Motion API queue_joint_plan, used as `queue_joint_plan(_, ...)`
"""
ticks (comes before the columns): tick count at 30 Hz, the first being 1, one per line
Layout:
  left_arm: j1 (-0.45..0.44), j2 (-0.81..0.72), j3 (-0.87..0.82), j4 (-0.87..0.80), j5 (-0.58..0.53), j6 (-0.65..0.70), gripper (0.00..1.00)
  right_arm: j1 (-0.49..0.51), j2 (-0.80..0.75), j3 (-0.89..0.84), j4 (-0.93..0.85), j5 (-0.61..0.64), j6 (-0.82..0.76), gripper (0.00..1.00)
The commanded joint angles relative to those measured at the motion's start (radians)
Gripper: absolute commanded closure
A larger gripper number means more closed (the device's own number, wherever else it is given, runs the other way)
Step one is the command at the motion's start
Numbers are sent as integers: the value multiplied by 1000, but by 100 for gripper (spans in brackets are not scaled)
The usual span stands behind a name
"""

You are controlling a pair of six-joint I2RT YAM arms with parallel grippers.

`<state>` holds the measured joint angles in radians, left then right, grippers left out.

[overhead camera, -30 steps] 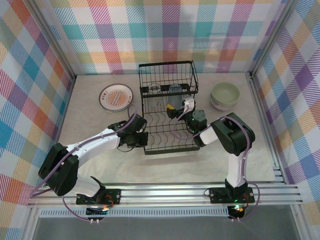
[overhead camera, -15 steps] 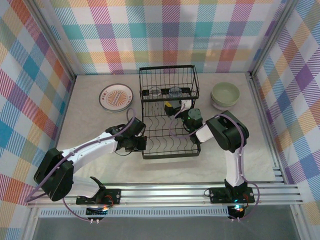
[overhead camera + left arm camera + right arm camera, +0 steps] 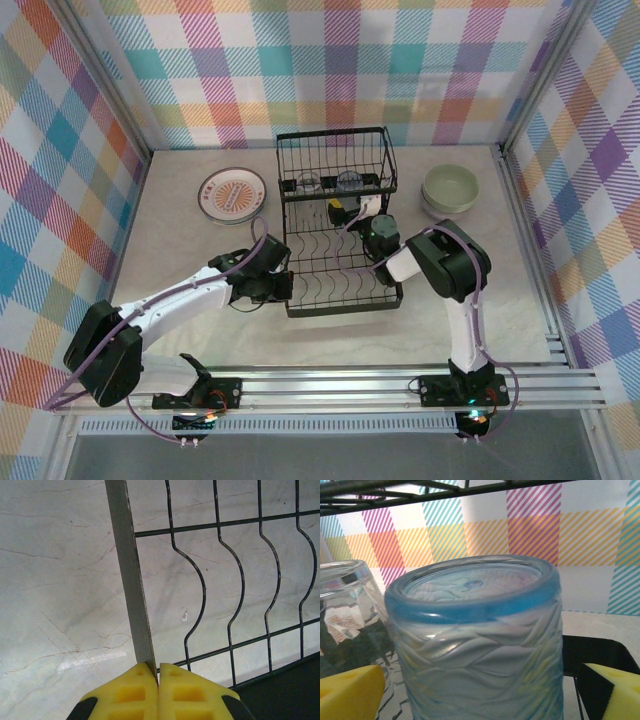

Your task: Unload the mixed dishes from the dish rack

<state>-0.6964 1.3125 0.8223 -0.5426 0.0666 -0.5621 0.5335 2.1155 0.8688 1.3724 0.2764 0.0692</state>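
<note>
The right gripper stays under the basket's top wires next and closes its yellow fingers onto both sides of the blue-rimmed tumbler, as it's already between them.
The black wire dish rack (image 3: 300, 262) stands mid-table. My left gripper (image 3: 285, 287) is shut on the flat grey bar (image 3: 127, 570) of its left edge, yellow fingertips (image 3: 125, 695) pinched together on it. Two bluish glass tumblers (image 3: 348, 181) stand upside down in the raised basket at the rack's far end. My right gripper (image 3: 345, 207) reaches in under the basket's top wires. It is open, with the blue-rimmed tumbler (image 3: 480, 635) between its yellow fingers (image 3: 350, 695). A clearer tumbler (image 3: 345, 605) stands just left of it.
A white plate with orange pattern (image 3: 232, 194) lies on the table left of the rack. Stacked pale green and lavender bowls (image 3: 450, 190) sit at the right rear. Plaid walls close the table on three sides; the rack's lower slots (image 3: 340, 262) hold nothing.
My right gripper has pushed farther into the rack toward the tumblers. The left gripper has kept its hold on the rack's edge, and the rack has shifted slightly.
</note>
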Motion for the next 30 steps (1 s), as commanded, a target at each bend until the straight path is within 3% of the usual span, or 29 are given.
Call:
queue_joint_plan(1,-29,-65,0,-66,78,24,100,-22,28,38,34,56,8,1)
queue_joint_plan(4,-30,-64,2,-63,82,20,100,-22,32,42,34,61,-1,3)
queue_joint_plan(14,-33,-28,14,-38,83,4,100,-21,26,37,34,31,-19,25)
queue_joint_plan(30,-34,97,65,42,99,-25,100,12,-40,-32,35,4,-47,44)
